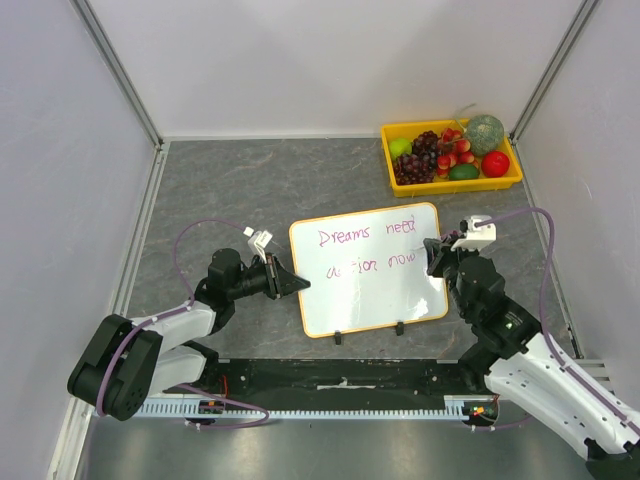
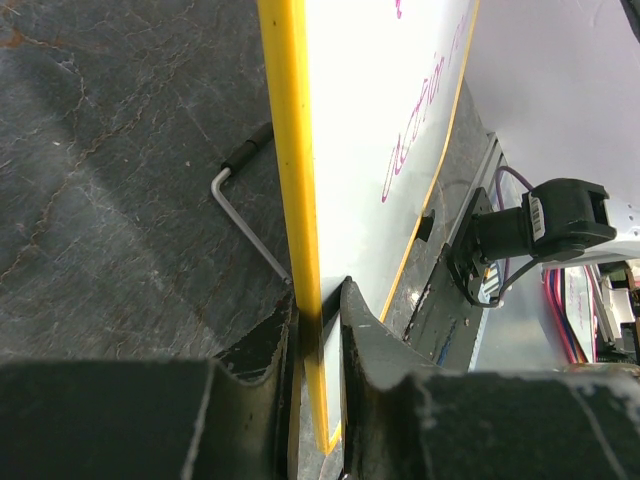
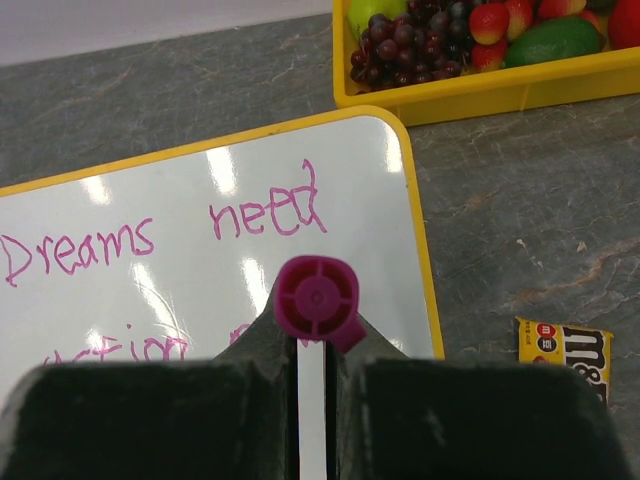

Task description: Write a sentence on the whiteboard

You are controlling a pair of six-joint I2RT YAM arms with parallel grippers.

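Note:
The words stand written but the full stop is still missing, so I need to dot it after "now" first, then move my right gripper off the board and down and release the marker (image 3: 317, 300) on the tabletop between the board and the candy packet.
The whiteboard (image 1: 370, 285) lies mid-table, orange-framed, with two black feet at its near edge. It reads "Dreams need action now" in purple. My left gripper (image 1: 290, 281) is shut on the board's left edge; in the left wrist view the frame (image 2: 300, 200) runs between the fingers (image 2: 385, 350). My right gripper (image 1: 432, 256) is shut on a purple marker (image 3: 317, 300), seen end-on in the right wrist view, over the board's right side (image 3: 200, 240) near the word "now". The marker tip is hidden.
A yellow tray (image 1: 450, 182) of fruit stands at the back right, also in the right wrist view (image 3: 480, 90). A yellow candy packet (image 3: 566, 350) lies right of the board. A metal stand leg (image 2: 245, 215) shows behind the board. Walls enclose the table.

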